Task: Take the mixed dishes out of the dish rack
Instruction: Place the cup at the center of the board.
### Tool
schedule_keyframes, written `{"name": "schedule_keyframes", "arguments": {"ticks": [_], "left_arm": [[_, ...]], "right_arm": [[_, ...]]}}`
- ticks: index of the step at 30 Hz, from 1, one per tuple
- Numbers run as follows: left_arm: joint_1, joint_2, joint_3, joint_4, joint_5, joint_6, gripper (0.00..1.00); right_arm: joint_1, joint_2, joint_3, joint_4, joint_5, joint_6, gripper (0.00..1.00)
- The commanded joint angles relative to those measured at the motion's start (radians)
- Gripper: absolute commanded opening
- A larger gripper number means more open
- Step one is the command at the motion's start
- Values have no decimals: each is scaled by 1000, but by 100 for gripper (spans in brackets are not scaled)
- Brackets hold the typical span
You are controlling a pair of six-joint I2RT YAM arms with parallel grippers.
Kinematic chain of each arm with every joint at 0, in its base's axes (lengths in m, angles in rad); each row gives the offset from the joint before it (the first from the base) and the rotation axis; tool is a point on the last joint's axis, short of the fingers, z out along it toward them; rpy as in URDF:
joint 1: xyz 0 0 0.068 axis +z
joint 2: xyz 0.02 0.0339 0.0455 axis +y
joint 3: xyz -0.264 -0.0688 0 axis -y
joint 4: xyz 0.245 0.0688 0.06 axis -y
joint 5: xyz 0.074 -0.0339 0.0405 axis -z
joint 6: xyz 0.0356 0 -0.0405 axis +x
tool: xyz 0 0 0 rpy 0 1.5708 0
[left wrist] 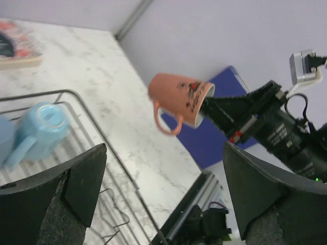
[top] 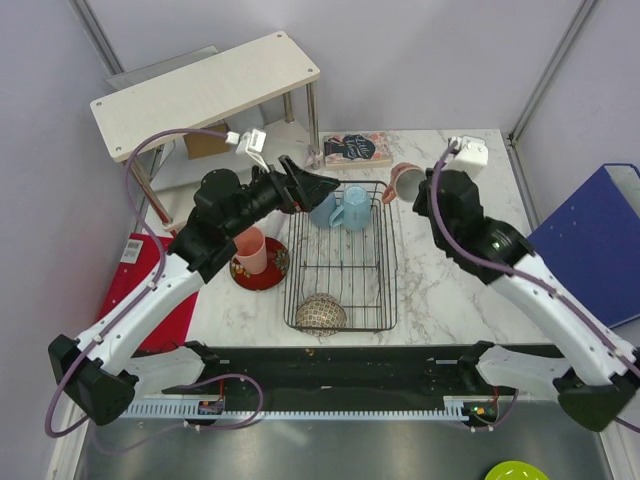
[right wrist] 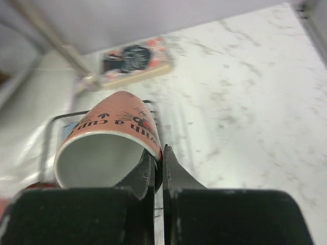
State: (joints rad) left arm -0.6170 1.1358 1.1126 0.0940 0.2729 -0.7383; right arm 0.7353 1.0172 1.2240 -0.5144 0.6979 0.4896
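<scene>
The salmon-pink mug [top: 405,182] should go to the right in the top view, outward and down toward the far corner of the table, in my right gripper. The mug should be released where the marble is bare.
My right gripper [top: 420,190] [right wrist: 162,159] is shut on the rim of a salmon-pink mug [top: 405,182] [right wrist: 110,145] [left wrist: 181,99], held tilted in the air by the far right corner of the dish rack [top: 392,262] [left wrist: 87,127]. At the rack's far end lie two light blue mugs [top: 325,210] [top: 353,208], both showing in the left wrist view [left wrist: 43,125]. A speckled bowl [top: 320,313] rests at its near end. Above the rack's far left corner my left gripper [top: 328,187] [left wrist: 163,189] is open and holds nothing. Left of the rack, a salmon-pink tumbler [top: 251,250] stands on a dark red plate [top: 266,279].
A white wooden shelf [top: 205,90] stands at the back left, with a book [top: 357,150] [right wrist: 135,64] lying behind the rack. A blue binder [top: 590,240] [left wrist: 217,140] sits off the table's right edge. A red flat object [top: 150,295] lies at the left.
</scene>
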Motion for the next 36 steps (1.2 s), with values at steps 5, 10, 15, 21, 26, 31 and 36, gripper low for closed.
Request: {"name": "schedule_keyframes", "arguments": {"ticks": [5,10,15,21,26,31,36], "left_arm": [[2,-100,-79,-254,-227,42,99],[0,-169,-128,-299,-186,39,99],[0,-237,-181,-327,-185,56,99],[0,-286,-255,-335,-205,70,99],[0,-254,-278,-341,-184,67,99],[0,-217,-277,-344,-155,47,99],[0,-180,-272,-346,-123,31,99]], "right_arm": [[-514,351,238,-193,-161,89,0],[-718,607,385,-196,-389,185,0],[-801,797,583,-243,-307,146,0],[-899,992,764,-354,-339,162,0],[-906,1161,942,-502,-342,155,0],[-912,1242,1034,-587,-417,144,0],[-926,1314,1088,-685,-474,113,0]]}}
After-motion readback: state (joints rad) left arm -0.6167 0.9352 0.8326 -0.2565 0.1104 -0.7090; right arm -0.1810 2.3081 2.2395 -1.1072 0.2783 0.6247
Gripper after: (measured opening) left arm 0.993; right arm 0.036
